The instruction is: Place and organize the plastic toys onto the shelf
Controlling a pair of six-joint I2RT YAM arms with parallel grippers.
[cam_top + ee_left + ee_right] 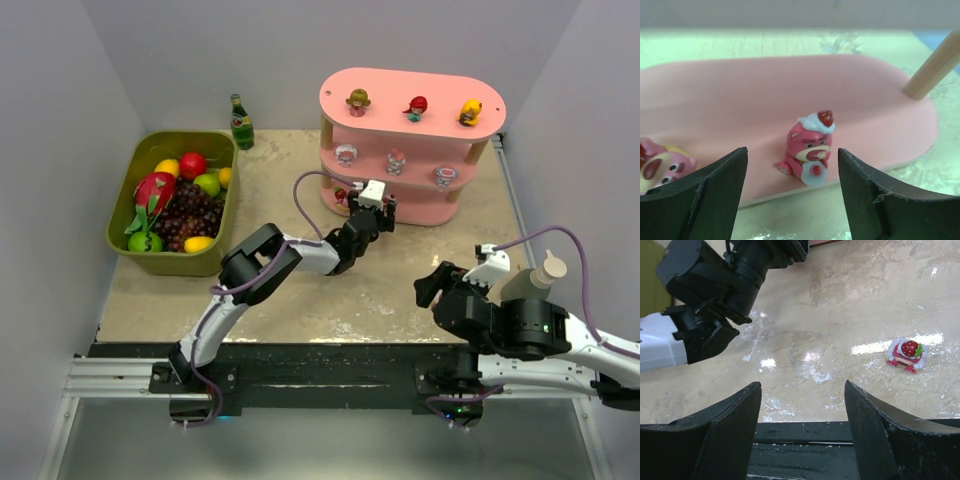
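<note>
My right gripper should move toward the toy's red strawberry (909, 348), which is below it and to the right in its wrist view, turn on the way, and lower around it.
The pink shelf (412, 95) stands at the back right. Three plastic toys (417, 107) line its top board and three more (397, 161) its middle board. My left gripper (375, 207) is at the bottom board's front edge. In the left wrist view it (792, 153) is open around a pink bear toy (810, 147), which stands on the board (740, 100) clear of both fingers. Another pink toy (660, 166) lies at the left. My right gripper (802, 385) is open and empty over the table's near edge. A strawberry-topped toy (905, 354) sits on the table to its right.
An olive-green bin (180, 136) full of toy fruit stands at the left. A green bottle (241, 122) is behind it near the back wall. A wooden shelf post (932, 70) rises at the right. The left arm's wrist (715, 285) fills the upper left of the right wrist view.
</note>
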